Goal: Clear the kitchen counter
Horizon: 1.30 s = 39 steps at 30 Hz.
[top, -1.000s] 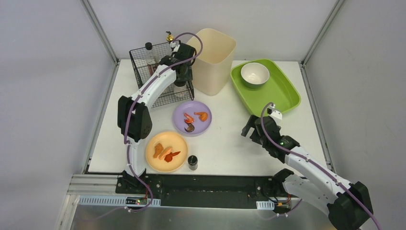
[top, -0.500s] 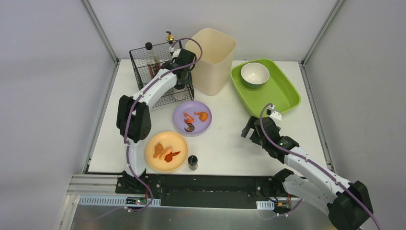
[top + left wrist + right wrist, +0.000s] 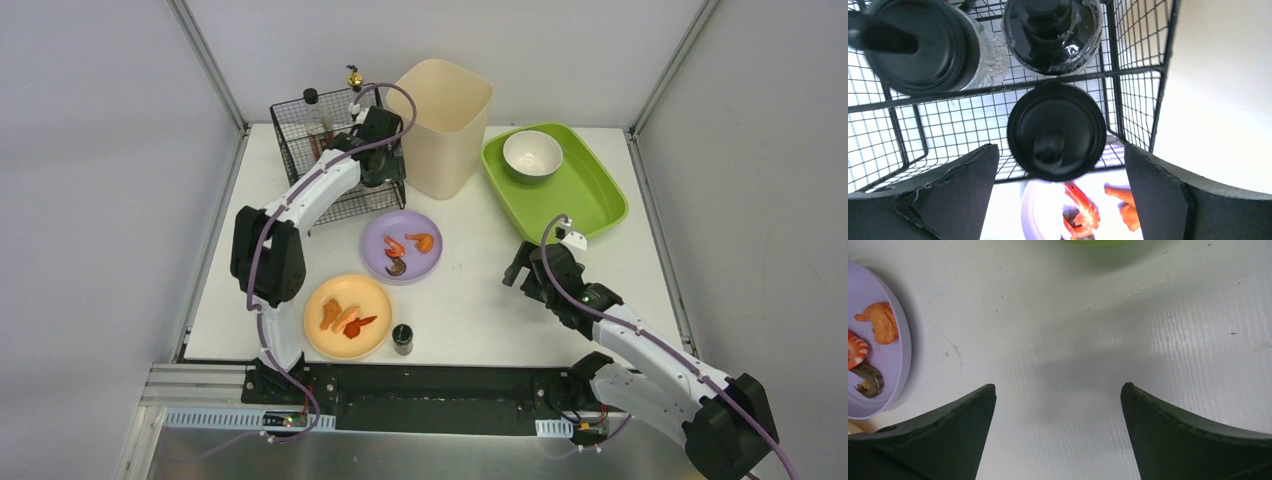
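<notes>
The small jar stands back from and below my left gripper, outside the basket (image 3: 300,150), so my left gripper should move back past the purple plate and down around the jar's cap (image 3: 402,332).
The white kitchen counter (image 3: 470,290) holds a purple plate (image 3: 401,245) with shrimp pieces, an orange plate (image 3: 347,316) with food scraps, and a small black-capped jar (image 3: 403,338) near the front edge. My left gripper (image 3: 377,174) is open over the front right corner of the black wire basket (image 3: 300,150). In the left wrist view it (image 3: 1060,146) straddles a black-lidded jar (image 3: 1056,131) standing in the basket, with the fingers apart from the lid. My right gripper (image 3: 522,268) is open and empty, low over the bare counter (image 3: 1063,340).
A tall beige bin (image 3: 445,125) stands right of the basket. A green tray (image 3: 590,195) at the back right holds a white bowl (image 3: 532,155). Two more dark-topped bottles (image 3: 913,45) (image 3: 1053,30) stand in the basket. Metal frame posts rise at the back corners.
The left arm's elbow has swung left and its wrist has shifted a little over the basket corner. The right arm has barely moved.
</notes>
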{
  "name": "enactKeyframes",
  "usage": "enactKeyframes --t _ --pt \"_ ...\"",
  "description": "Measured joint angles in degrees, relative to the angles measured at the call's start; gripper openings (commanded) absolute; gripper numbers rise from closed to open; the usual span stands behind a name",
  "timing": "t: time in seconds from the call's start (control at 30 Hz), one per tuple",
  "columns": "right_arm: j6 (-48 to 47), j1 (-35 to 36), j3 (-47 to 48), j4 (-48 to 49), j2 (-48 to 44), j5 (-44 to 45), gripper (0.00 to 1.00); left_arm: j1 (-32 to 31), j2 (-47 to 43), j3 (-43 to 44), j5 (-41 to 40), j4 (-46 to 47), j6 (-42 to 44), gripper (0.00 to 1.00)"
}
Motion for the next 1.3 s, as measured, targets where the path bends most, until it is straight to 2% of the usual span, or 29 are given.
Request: enactKeyframes --t 0.33,0.57,0.97,1.3 --pt "0.0 0.07 0.0 0.31 0.24 0.0 0.99 -4.11 -13.11 -5.38 1.95 -1.22 0.5 0.99" --pt "0.0 0.13 0.0 0.42 0.59 0.0 0.99 -12.07 -18.69 -11.96 2.34 -2.38 1.53 0.99" --pt "-0.07 0.7 0.0 0.94 1.36 -0.68 0.99 -23.87 -33.09 -30.05 4.96 -3.91 -1.44 0.99" --pt "-0.22 1.27 0.0 1.09 1.84 -1.07 0.99 -35.3 -35.74 -39.91 5.31 -4.26 -7.74 0.99"
